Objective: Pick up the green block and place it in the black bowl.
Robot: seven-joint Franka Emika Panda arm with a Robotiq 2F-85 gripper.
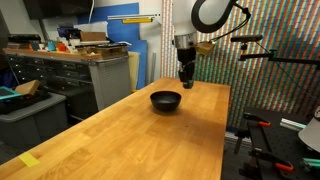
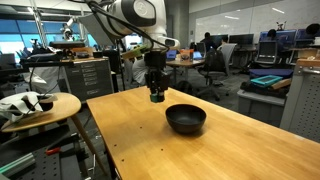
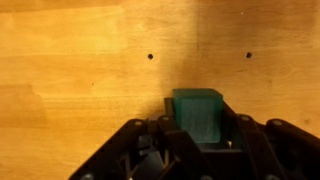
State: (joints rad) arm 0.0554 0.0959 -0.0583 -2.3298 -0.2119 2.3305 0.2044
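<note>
The green block goes outward over the black bowl next, then down into its opening (image 2: 186,113) for release, as the bowl stands upright farther out from my base.
In the wrist view the green block (image 3: 197,112) sits between my gripper's (image 3: 198,130) black fingers, which are shut on it above the bare wooden table top (image 3: 80,70). In both exterior views my gripper (image 1: 186,80) (image 2: 156,96) hangs well above the table, beyond the black bowl (image 1: 166,100) (image 2: 186,119) and to one side of it. The bowl stands upright on the table. The block shows as a small green patch at my gripper's fingertips in exterior view 2.
The wooden table (image 1: 120,135) (image 2: 200,150) has two small dark holes (image 3: 150,56) below the gripper. A round side table with items (image 2: 35,105) stands beside it. Cabinets (image 1: 60,70) and camera stands (image 1: 265,50) surround the table.
</note>
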